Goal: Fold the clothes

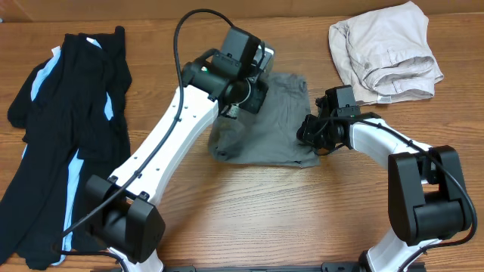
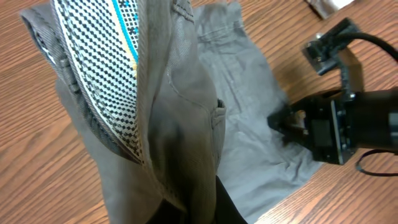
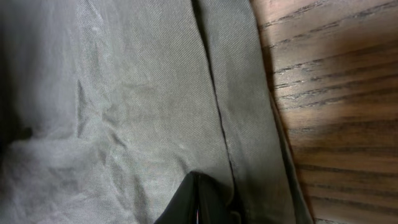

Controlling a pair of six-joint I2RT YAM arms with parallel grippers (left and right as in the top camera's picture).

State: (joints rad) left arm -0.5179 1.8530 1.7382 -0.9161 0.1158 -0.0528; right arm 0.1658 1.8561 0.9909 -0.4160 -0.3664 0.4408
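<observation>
My left gripper already holds the shorts' waistband end raised, so my right gripper next needs to go up and toward the bare wood beside the beige garment, empty, and open there.
The grey shorts lie mid-table, partly bunched. My left gripper is shut on their waistband end and holds it raised. In the left wrist view the lifted shorts show a checkered inner lining, and the cloth runs down between my dark fingers. My right gripper is low at the shorts' right edge. In the right wrist view its fingers are closed together on the grey shorts. A beige garment lies crumpled at the back right. A black garment with light-blue stripes lies at the left.
The wooden table shows bare wood in front of the shorts and between the garments. My right arm and its cable show in the left wrist view, close to the shorts' right hem. The two arm bases stand at the front edge.
</observation>
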